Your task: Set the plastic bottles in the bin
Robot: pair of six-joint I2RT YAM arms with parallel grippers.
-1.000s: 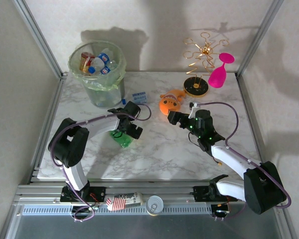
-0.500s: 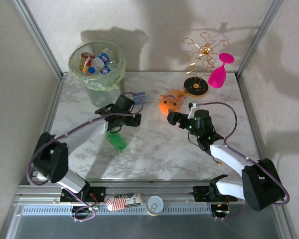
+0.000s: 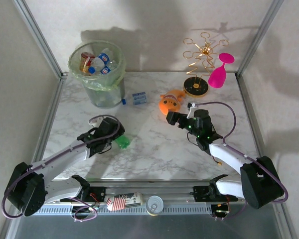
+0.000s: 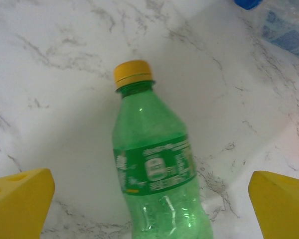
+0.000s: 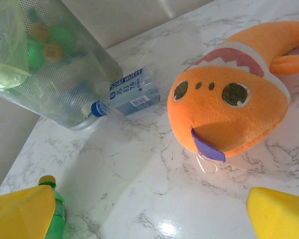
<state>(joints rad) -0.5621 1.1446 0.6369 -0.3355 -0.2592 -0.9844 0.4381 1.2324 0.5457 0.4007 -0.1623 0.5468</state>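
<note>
My left gripper lowers its wide-apart fingers astride the label next and closes there. The green bottle's labelled body [image 3: 122,142] [image 4: 157,167] lies below, still untouched between the fingers.
A green plastic bottle [image 4: 154,164] with a yellow cap lies on the marble table [image 3: 159,144], its lower body between the wide-apart yellow fingers [image 4: 20,199] of my left gripper [image 4: 149,209], untouched. From above, that green bottle [image 3: 123,142] pokes out to the right of the open left gripper [image 3: 112,139]. A clear bottle [image 3: 138,98] with a blue label and blue cap lies beside the bin [image 3: 109,79], which holds several bottles [image 3: 97,62]. My right gripper [image 3: 172,118] hangs open and empty just below the orange fish toy. Its wrist view takes in the clear bottle [image 5: 129,92] and the bin [image 5: 50,64].
The orange fish toy [image 3: 170,102] lies mid-table, close in front of the right gripper's fingers [image 5: 279,211]. A gold wire stand [image 3: 199,67] and a pink goblet [image 3: 220,69] sit at the back right. Metal frame posts [image 3: 40,37] flank the table.
My left arm has pulled back from beside the bin towards the near left, and its open gripper now sits over the green bottle. The right arm has barely moved.
</note>
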